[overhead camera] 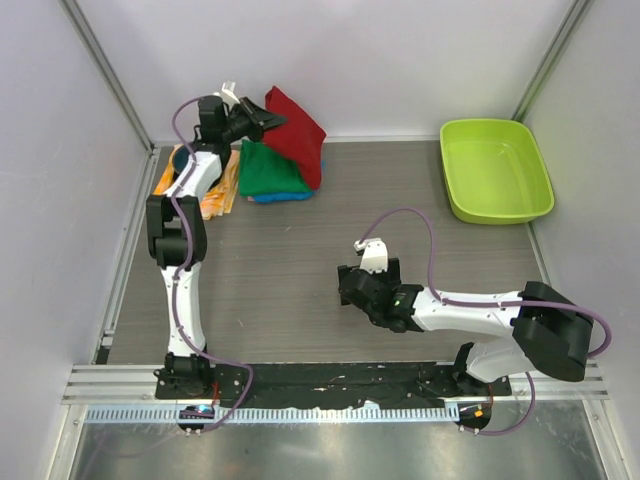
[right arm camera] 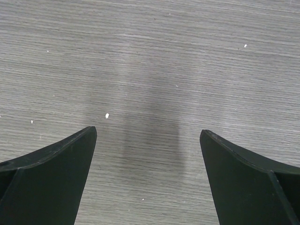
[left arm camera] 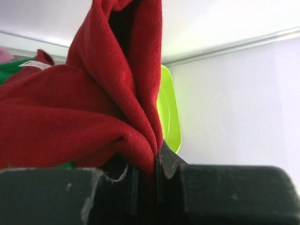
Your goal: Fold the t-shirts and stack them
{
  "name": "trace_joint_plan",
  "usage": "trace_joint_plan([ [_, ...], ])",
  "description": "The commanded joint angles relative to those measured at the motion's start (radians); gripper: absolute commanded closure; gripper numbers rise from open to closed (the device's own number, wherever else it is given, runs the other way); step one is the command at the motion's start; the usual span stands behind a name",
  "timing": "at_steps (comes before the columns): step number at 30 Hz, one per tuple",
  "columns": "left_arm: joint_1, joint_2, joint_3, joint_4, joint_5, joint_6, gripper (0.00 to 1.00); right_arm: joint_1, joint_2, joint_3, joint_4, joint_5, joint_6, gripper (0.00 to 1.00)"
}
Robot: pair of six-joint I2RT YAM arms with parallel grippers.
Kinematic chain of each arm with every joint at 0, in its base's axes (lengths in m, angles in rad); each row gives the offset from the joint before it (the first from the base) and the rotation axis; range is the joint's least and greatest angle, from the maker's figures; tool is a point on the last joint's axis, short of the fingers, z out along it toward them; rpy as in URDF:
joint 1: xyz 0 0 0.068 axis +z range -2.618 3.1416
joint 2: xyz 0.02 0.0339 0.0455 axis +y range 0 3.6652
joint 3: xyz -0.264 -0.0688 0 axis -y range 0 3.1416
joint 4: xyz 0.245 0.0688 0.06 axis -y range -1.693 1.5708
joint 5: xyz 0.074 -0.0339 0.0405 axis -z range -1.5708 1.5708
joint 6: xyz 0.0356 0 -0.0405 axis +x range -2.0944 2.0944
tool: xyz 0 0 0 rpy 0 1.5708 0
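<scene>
Next, my left gripper draws back and down toward the green t-shirt's edge by the checked cloth [overhead camera: 243, 174], then releases. The red t-shirt [overhead camera: 298, 135] leaves that side uncovered.
My left gripper [overhead camera: 268, 121] is shut on a fold of the dark red t-shirt [overhead camera: 298, 135], lifted at the back of the table and draping over the folded green t-shirt [overhead camera: 266, 172]. A sliver of the blue t-shirt [overhead camera: 280, 197] shows under the green one. Seen from the left wrist, the red t-shirt [left arm camera: 79, 112] is pinched between the left gripper [left arm camera: 145, 171] jaws. My right gripper [overhead camera: 350, 290] hangs open over bare table in the middle, nothing between its fingers [right arm camera: 51, 173].
An orange-and-white checked cloth [overhead camera: 215, 185] lies by the left arm at the back left. A lime green tub [overhead camera: 495, 168] stands at the back right. White walls and metal frame posts enclose the grey wood-grain table [overhead camera: 300, 260].
</scene>
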Motion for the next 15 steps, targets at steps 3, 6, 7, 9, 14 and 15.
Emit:
trace_joint_plan([
  [3, 0.043, -0.157, -0.156, 0.214, -0.076, -0.052, 1.00, 0.008, -0.013, -0.007, 0.032, 0.003, 0.012, 0.02],
  [6, 0.054, -0.191, -0.241, 0.270, -0.105, -0.066, 1.00, 0.011, -0.007, -0.005, 0.031, 0.003, 0.014, 0.02],
  [7, 0.057, -0.196, -0.277, 0.280, -0.110, -0.071, 1.00, 0.010, -0.005, -0.004, 0.031, 0.001, 0.014, 0.02],
  [9, 0.066, -0.206, -0.316, 0.322, -0.116, -0.086, 1.00, 0.014, 0.001, -0.002, 0.031, -0.002, 0.014, 0.02],
  [14, 0.080, -0.202, -0.416, 0.421, -0.107, -0.144, 1.00, 0.021, 0.010, -0.002, 0.029, -0.006, 0.017, 0.02],
  [15, 0.109, -0.194, -0.422, 0.431, -0.099, -0.157, 1.00, 0.021, 0.013, -0.001, 0.031, -0.008, 0.017, 0.02],
])
